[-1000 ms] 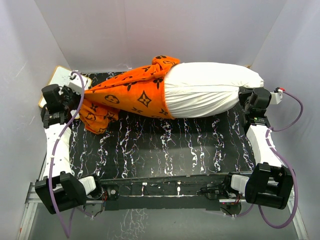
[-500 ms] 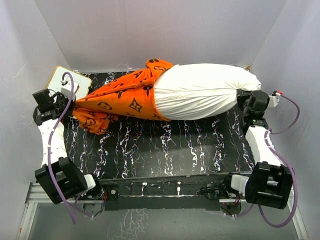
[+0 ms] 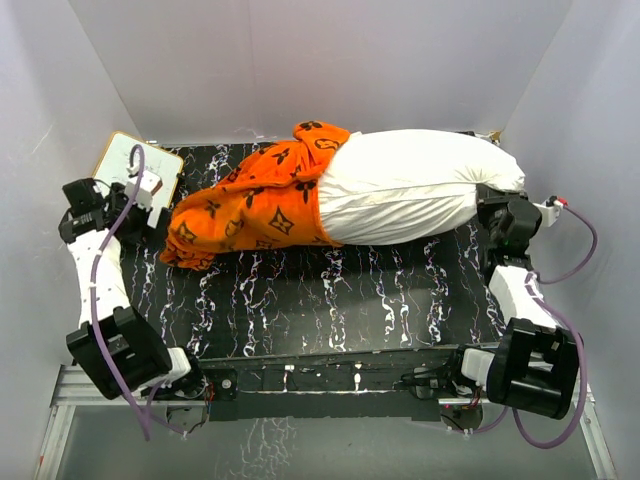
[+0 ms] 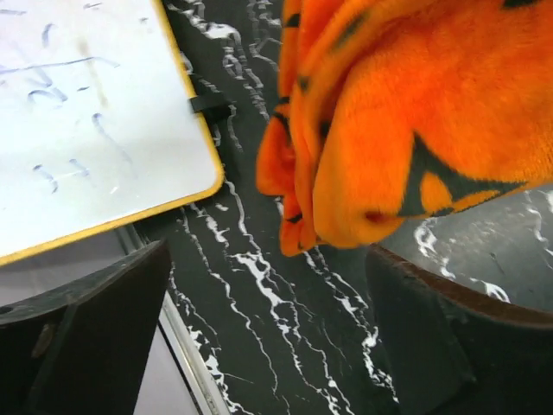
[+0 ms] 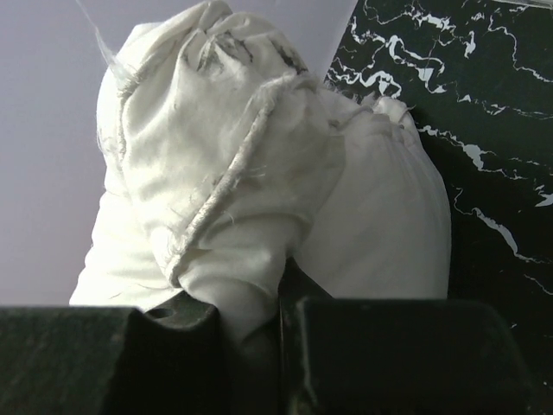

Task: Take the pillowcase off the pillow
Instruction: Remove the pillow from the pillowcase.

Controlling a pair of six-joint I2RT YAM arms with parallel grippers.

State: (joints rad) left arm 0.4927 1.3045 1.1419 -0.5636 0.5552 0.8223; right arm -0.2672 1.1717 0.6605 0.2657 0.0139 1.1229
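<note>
The pillow's end stays bunched in the pinch, so my right gripper will next carry that end outward toward the table's back edge and release it.
The orange pillowcase (image 3: pixel 250 205) with dark brown motifs lies bunched on the black marbled table, still over the left end of the white pillow (image 3: pixel 410 185). My left gripper (image 3: pixel 152 200) sits just left of the fabric, open and holding nothing. In the left wrist view its dark fingers (image 4: pixel 86 337) stand wide apart around bare table, and the pillowcase edge (image 4: pixel 389 147) hangs loose ahead of the left gripper (image 4: pixel 268 346). My right gripper (image 3: pixel 492 205) is shut on the pillow's right end; a fold of the pillow (image 5: pixel 251 173) is pinched in the right gripper (image 5: pixel 259 346).
A white board with a wood frame (image 3: pixel 140 160) lies at the table's back left corner, close to the left gripper, and shows up as the board (image 4: pixel 86 130) in the left wrist view. White walls close in on the left, back and right.
The left gripper has opened and let go of the pillowcase. The stretched fabric has gone slack and slumped back toward the pillow. The right gripper keeps its hold.
</note>
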